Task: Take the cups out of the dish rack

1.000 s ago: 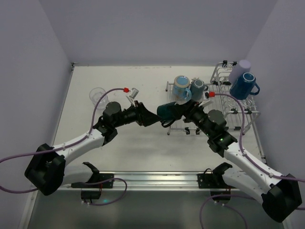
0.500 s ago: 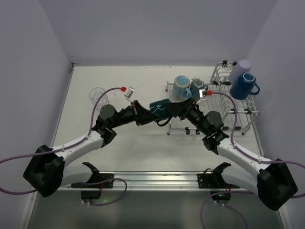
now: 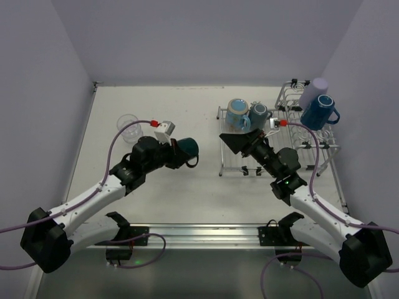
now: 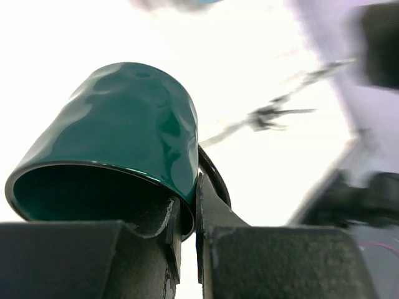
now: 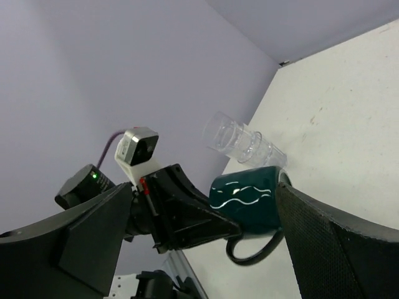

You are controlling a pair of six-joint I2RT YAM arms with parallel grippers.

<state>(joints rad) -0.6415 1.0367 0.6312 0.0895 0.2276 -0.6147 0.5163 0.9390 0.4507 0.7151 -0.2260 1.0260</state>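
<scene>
The dark teal mug is held sideways, so it comes down next toward the bare table beside the clear ribbed glass (image 3: pixel 129 126) as my left gripper tilts downward.
My left gripper (image 3: pixel 177 151) is shut on the rim of a dark teal mug (image 3: pixel 186 148) and holds it above the table, left of the dish rack (image 3: pixel 293 146). Up close, one finger sits inside the mug (image 4: pixel 118 143) and one outside, beside its handle. My right gripper (image 3: pixel 232 142) stands wide open and empty over the rack's left edge, facing that mug (image 5: pixel 249 198). On the rack rest a light blue mug (image 3: pixel 237 115), a second dark teal mug (image 3: pixel 259 113), a lavender tumbler (image 3: pixel 312 92) and a dark blue mug (image 3: pixel 319 112). A clear ribbed glass (image 3: pixel 129 126) stands on the table at the left.
Walls close in the table on the left, back and right. The rack's taller basket section (image 3: pixel 293 93) stands at the back right corner. A metal rail (image 3: pixel 199 233) with the arm bases runs along the near edge.
The teal mug passed from my right gripper to my left. The left shut on its rim and drew back leftward with it; the right opened wide and stayed by the rack.
</scene>
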